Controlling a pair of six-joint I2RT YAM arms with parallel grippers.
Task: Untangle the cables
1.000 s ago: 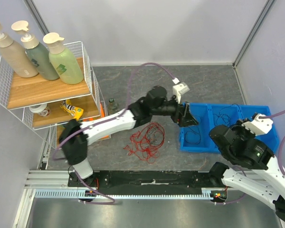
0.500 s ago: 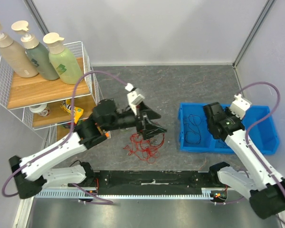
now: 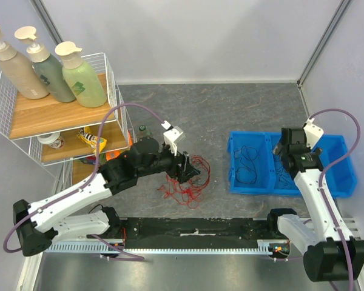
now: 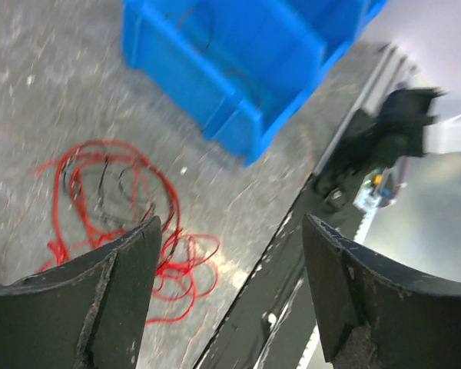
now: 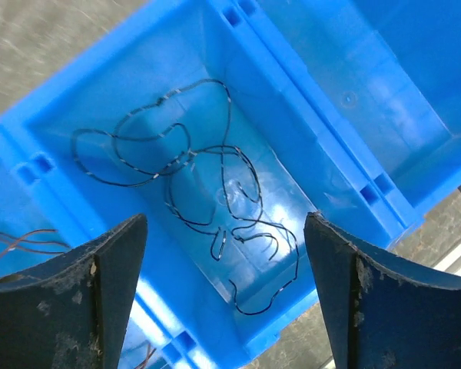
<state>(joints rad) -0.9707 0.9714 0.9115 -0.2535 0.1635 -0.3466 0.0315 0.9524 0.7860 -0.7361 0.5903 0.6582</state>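
The black pieces of wire show bare inside the red loop in the wrist view. My left gripper should move outward and down onto them next.
The cables (image 3: 185, 183) lie as a loose tangle of red and black wire on the grey table; in the left wrist view the red loops (image 4: 115, 188) spread under the left finger. My left gripper (image 3: 188, 168) hangs open just above that tangle, and its wrist view shows nothing in it (image 4: 230, 227). My right gripper (image 3: 286, 149) is open over the blue bin (image 3: 233, 180). Below it (image 5: 224, 223) a loose black cable (image 5: 215, 181) lies on the floor of a bin (image 5: 323, 84) compartment. More black cable (image 3: 249, 163) rests in the bin's left compartment.
A wire shelf (image 3: 109, 66) with three pump bottles (image 3: 79, 76) stands at the back left, close to the left arm. A small bottle (image 3: 143, 130) sits beside it. The black base rail (image 3: 194, 230) runs along the near edge; the blue bin (image 4: 238, 77) is right of the tangle.
My right gripper went from shut to open and lowered over the bin's middle compartment. My left gripper came back from the bin and lowered over the tangle.
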